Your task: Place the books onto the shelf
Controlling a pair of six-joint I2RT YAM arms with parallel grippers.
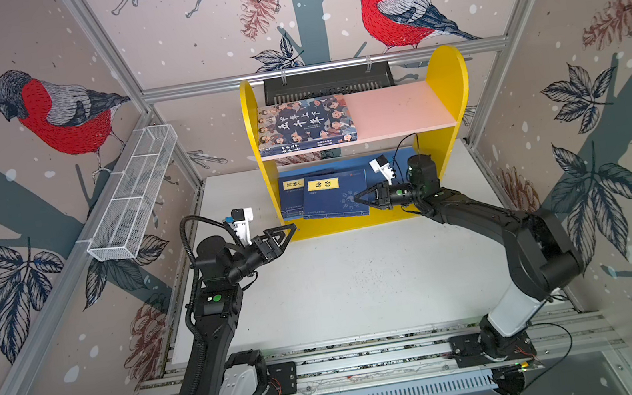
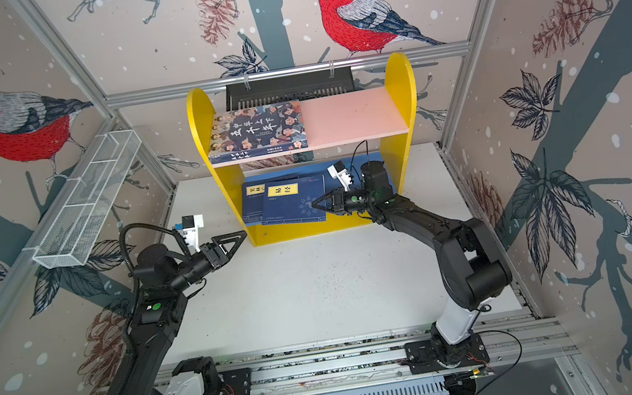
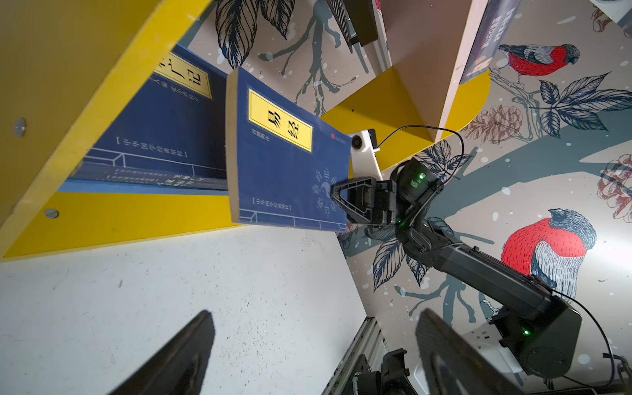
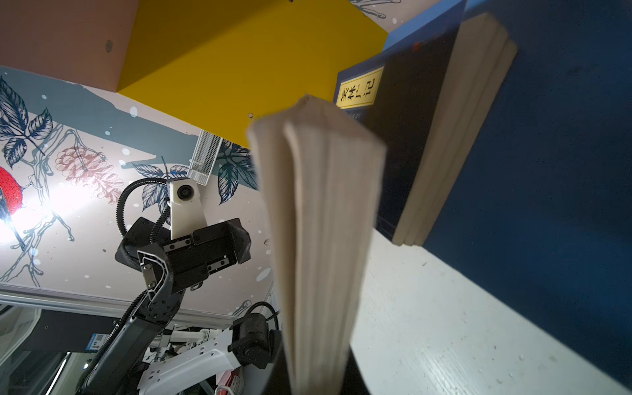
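The tilted book sticks out past the shelf's yellow front edge (image 3: 136, 219), so my right gripper should next push outward and lower the book onto the stack of navy books to release it.
The shelf (image 1: 446, 75) stands at the back of the table. The large illustrated book (image 1: 306, 124) lies flat on its pink upper board. On the blue lower board lies a stack of navy books (image 1: 290, 200). My right gripper (image 1: 357, 200) is shut on another navy book (image 1: 333, 198) with a yellow label, held by its page edge (image 4: 321, 239). That book is tilted over the stack and juts past the shelf's yellow front lip (image 3: 136, 219). My left gripper (image 1: 290, 230) is open and holds nothing, just left of the shelf's front corner, with its fingers (image 3: 178, 355) wide apart above the table.
A white wire mesh tray (image 1: 133, 194) hangs on the left wall. A black slotted basket (image 1: 327, 83) hangs behind the shelf. The arms' base rail (image 1: 371, 361) runs along the front edge of the white table (image 1: 359, 280).
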